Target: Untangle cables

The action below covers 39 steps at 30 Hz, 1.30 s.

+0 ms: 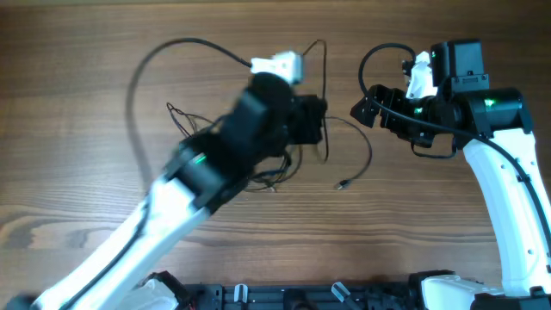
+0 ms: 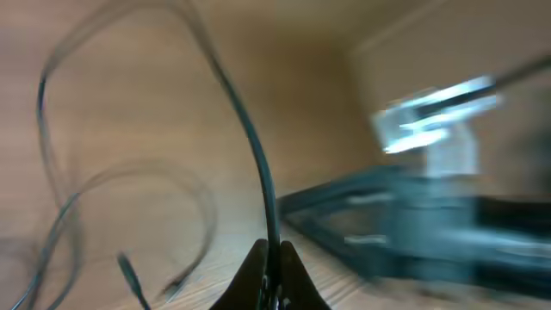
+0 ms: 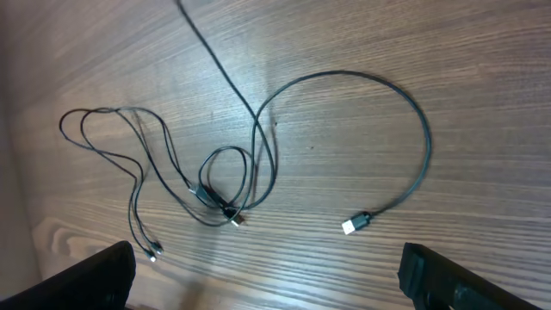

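Note:
My left gripper has the thinner cords on its left in the overhead view, so next I will raise it toward their side to pull its cable from the knot [image 3: 219,198], and let go.
Several thin black cables [image 1: 349,129] lie on the wooden table, looping around my left arm. In the right wrist view they form a knot [image 3: 219,198], one wide loop ends in a USB plug [image 3: 353,226], and thinner cords end in small plugs [image 3: 153,250]. The USB plug also shows in the overhead view [image 1: 342,183]. My left gripper [image 1: 317,127] is above the tangle, shut on one thin cable [image 2: 258,172] that rises from its fingertips [image 2: 274,263]; that view is blurred. My right gripper [image 1: 362,110] is open and empty, its fingers [image 3: 267,267] wide apart above the table near the USB plug.
A long cable arc [image 1: 133,86] sweeps round the far left of the left arm. The right arm's base and its thicker black cabling [image 1: 379,56] stand at the right. The table is brown wood grain [image 1: 69,172].

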### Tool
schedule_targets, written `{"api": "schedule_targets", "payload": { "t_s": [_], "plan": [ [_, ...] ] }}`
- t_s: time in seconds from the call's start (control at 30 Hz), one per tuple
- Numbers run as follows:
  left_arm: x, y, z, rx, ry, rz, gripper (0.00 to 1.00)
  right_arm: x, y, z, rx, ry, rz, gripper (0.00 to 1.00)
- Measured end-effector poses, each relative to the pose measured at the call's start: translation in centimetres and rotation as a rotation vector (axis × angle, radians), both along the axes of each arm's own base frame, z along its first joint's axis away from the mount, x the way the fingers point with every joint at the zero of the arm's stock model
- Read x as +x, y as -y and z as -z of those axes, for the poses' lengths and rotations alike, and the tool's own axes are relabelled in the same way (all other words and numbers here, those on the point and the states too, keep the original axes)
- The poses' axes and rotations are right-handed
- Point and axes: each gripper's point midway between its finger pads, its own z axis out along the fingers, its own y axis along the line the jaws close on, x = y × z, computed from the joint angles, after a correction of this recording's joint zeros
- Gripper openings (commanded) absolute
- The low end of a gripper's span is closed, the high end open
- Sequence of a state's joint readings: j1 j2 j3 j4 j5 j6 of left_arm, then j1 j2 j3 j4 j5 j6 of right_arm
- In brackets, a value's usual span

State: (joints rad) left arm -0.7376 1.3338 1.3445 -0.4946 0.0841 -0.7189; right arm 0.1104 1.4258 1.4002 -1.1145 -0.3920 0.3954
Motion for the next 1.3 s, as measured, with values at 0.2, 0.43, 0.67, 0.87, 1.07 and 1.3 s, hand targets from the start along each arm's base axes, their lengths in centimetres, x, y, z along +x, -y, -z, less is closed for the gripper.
{"api": "schedule_targets", "payload": {
  "t_s": [0.2, 0.43, 0.67, 0.87, 1.07, 1.3],
  "plan": [
    [-4.8, -4.4, -15.9, -0.344, 0.382, 0.0, 0.04, -0.3, 0.0, 0.2, -0.002, -0.016, 0.0, 1.0],
    [-6.8, -7.7, -22.0, -0.489, 0.553, -0.066, 0.04, -0.9, 0.1, 0.4, -0.007, -0.04, -0.007, 1.0],
    [-6.9, -9.2, -25.4, -0.679, 0.578, -0.133, 0.04, -0.7, -3.7, -2.1, 0.133, 0.141, -0.308, 1.0],
    [-7.4, -10.1, -27.3, -0.849, 0.531, -0.148, 0.04, -0.5, -10.6, -4.9, 0.19, 0.357, -0.541, 1.0],
    [-8.1, -11.4, -29.1, -0.992, 0.516, -0.166, 0.04, 0.3, -14.9, -5.2, 0.2, 0.423, -0.573, 1.0],
    [-10.0, -13.5, -30.6, -1.071, 0.523, -0.164, 0.04, 4.3, -18.0, -3.2, 0.29, 0.424, -0.528, 0.99]
  ]
}}
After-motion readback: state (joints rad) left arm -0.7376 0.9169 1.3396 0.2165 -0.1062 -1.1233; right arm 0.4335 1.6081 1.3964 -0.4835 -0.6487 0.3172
